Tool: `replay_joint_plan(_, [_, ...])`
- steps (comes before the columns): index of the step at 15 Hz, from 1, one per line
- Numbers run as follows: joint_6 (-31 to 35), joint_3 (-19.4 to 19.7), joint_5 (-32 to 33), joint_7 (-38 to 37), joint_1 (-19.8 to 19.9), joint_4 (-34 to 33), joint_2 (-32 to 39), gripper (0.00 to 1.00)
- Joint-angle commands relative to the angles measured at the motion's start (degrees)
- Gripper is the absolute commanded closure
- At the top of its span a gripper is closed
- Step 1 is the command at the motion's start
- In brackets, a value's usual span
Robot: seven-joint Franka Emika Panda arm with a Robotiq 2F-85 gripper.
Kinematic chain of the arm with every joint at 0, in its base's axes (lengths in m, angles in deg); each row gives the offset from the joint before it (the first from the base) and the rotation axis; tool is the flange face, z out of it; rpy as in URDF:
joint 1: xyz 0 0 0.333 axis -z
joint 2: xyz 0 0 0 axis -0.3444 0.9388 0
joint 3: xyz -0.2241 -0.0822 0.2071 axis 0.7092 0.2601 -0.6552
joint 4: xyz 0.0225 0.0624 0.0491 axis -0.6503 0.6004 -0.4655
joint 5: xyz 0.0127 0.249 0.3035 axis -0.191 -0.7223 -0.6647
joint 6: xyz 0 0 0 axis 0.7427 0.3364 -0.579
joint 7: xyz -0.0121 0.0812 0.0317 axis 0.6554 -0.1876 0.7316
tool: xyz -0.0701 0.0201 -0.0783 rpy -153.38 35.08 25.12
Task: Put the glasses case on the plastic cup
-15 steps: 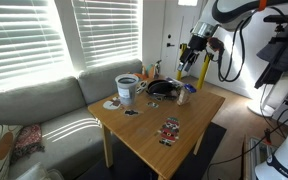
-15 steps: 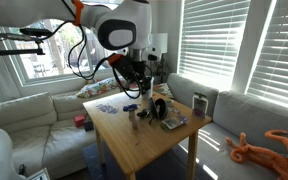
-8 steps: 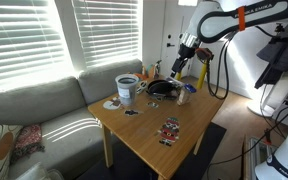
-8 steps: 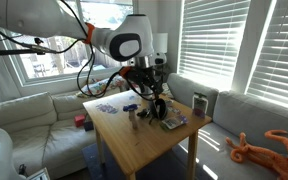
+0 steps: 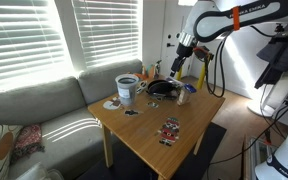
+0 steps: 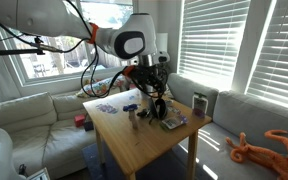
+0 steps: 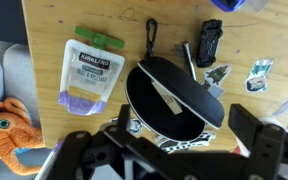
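Note:
I will turn my gripper to straddle the long edge of the glasses case, slanted between my open fingers, then lower onto the case's end away from the clip.
The glasses case is a dark oval shell lying on the wooden table; it also shows in both exterior views. It looks partly open, with a pale strip across it. My gripper is open and empty, hovering right above the case with one finger on each side. In both exterior views the gripper hangs above the case, not touching it. The plastic cup stands at the table's edge near the sofa, apart from the case. The cup is out of the wrist view.
A pale pouch with a green top lies beside the case. Stickers and a small black clip lie around it. A flat red-and-dark sticker lies nearer the table's front. A small bottle stands on the table.
The gripper has moved in over the table and come down toward the glasses case. Nothing on the table has moved.

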State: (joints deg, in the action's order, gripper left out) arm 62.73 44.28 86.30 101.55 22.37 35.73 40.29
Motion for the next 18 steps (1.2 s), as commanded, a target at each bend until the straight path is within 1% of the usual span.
replay_joint_plan(1, [-5.6,0.7,-1.7,11.5,-0.3,-3.5,2.4,0.00])
replay_joint_plan(5, [-7.9,0.3,-1.9,24.0,-0.6,-6.9,4.9,0.00])
replay_joint_plan(8, [-10.1,-0.7,-3.7,31.2,-1.2,-8.8,7.3,0.00])
replay_joint_plan(10, [-9.9,-1.9,-3.5,32.2,-1.6,-9.3,8.7,0.00])
replay_joint_plan(11, [-8.1,-2.6,-2.4,31.6,-1.6,-9.2,9.5,0.00])
replay_joint_plan(13, [-6.9,-3.4,-2.1,30.8,-1.6,-9.8,10.9,0.00])
replay_joint_plan(16, [-7.6,-4.0,-2.7,30.6,-1.1,-10.6,13.0,0.01])
replay_joint_plan(17, [-7.4,-4.1,-2.8,30.6,-0.9,-10.8,13.5,0.07])
replay_joint_plan(18, [-7.1,-4.1,-2.9,30.6,-0.8,-10.9,14.0,0.09])
